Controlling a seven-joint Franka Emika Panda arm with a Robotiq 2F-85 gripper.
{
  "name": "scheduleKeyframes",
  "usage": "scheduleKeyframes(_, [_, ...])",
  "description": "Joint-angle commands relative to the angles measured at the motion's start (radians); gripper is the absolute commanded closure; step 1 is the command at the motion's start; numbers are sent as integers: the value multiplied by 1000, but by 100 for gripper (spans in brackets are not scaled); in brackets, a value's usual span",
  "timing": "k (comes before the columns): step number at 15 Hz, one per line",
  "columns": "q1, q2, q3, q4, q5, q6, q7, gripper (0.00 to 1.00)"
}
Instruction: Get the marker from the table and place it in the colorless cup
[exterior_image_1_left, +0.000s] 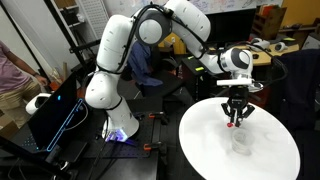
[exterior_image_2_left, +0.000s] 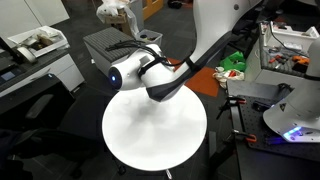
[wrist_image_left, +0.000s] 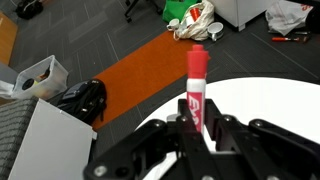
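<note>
The marker will be released over the colorless cup, which stands below and outward of my gripper, so next my gripper will turn and move outward and down over it.
My gripper is shut on the red marker and holds it above the round white table. In the wrist view the marker sticks out from between the black fingers, its red cap pointing away. In an exterior view the marker's red tip shows just below the fingers. The colorless cup is a faint clear shape on the table, a little below and in front of the gripper. In the exterior view from the opposite side the arm hides the gripper, the marker and the cup.
The white table stands on grey carpet with an orange floor strip beside it. A black bag and a box lie on the floor. Desks with clutter and a person surround the area.
</note>
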Motion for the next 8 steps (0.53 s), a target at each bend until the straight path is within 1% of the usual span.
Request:
scheduleKeyframes(1, [-15, 45, 28, 69, -18, -64, -78, 95])
scheduleKeyframes(8, [-18, 131, 29, 181, -22, -138, -196, 95])
